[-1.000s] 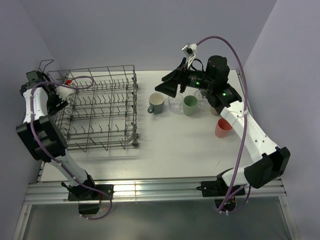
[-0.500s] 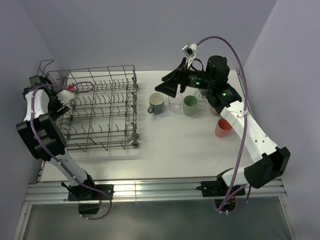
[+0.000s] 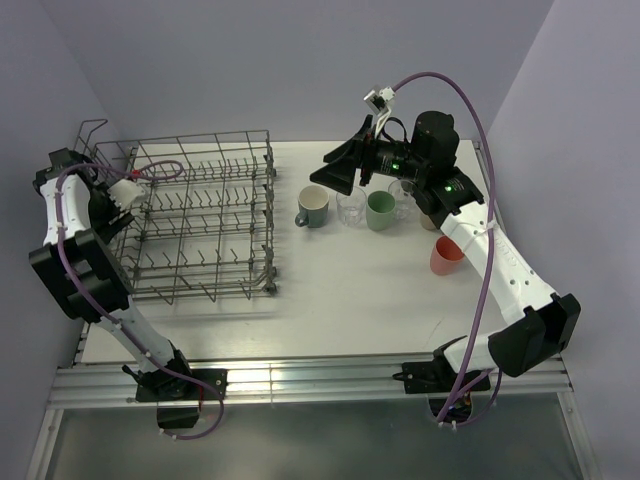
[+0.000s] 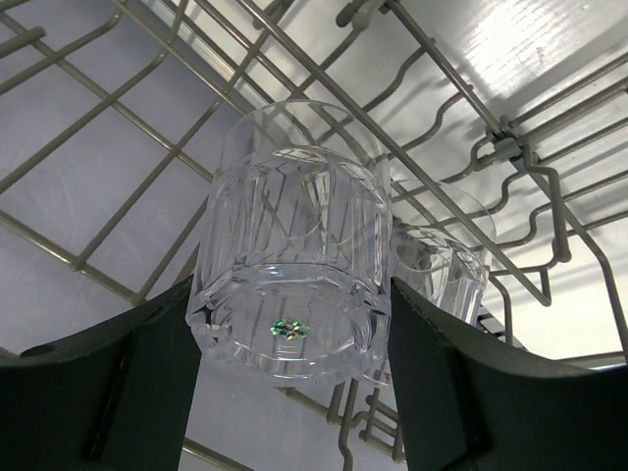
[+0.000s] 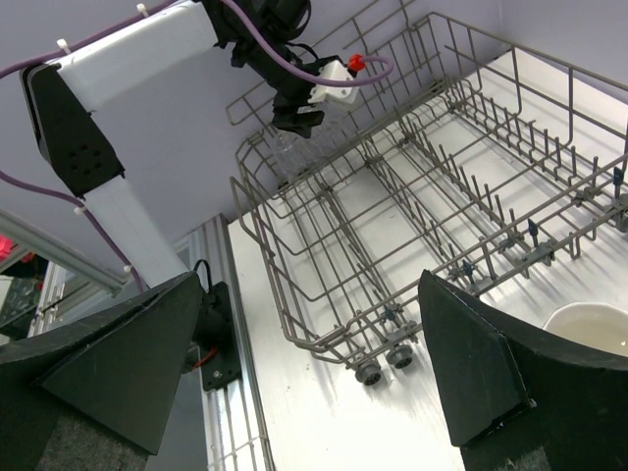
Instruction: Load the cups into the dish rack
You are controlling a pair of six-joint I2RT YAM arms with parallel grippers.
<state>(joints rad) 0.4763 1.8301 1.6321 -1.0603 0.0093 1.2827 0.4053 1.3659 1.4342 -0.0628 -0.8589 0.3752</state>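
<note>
My left gripper lowers slightly onto the rack wires [image 4: 147, 128] next and opens, since the held tumbler hangs over them with the second tumbler already alongside.
The grey wire dish rack [image 3: 272, 215] stands on the left of the table. My left gripper [image 3: 113, 198] is at the rack's far-left side. In the left wrist view it [image 4: 291, 299] is shut on a clear glass tumbler [image 4: 294, 235], base toward the camera, over the rack wires [image 4: 147, 128]. A second clear tumbler [image 4: 446, 270] sits in the rack just behind it. My right gripper [image 3: 335, 175] is open and empty, in the air above a grey-blue mug [image 3: 312, 206], a clear glass [image 3: 351, 207] and a green mug [image 3: 380, 210].
A coral mug [image 3: 446, 256] lies on the right of the table. Another clear glass [image 3: 405, 193] is partly hidden under the right arm. The right wrist view shows the rack [image 5: 392, 226], the left arm [image 5: 108, 88] and a mug rim [image 5: 589, 329].
The left wrist has shifted slightly, first right, then back left at the rack's left side. The right arm and the cups on the table have not moved.
</note>
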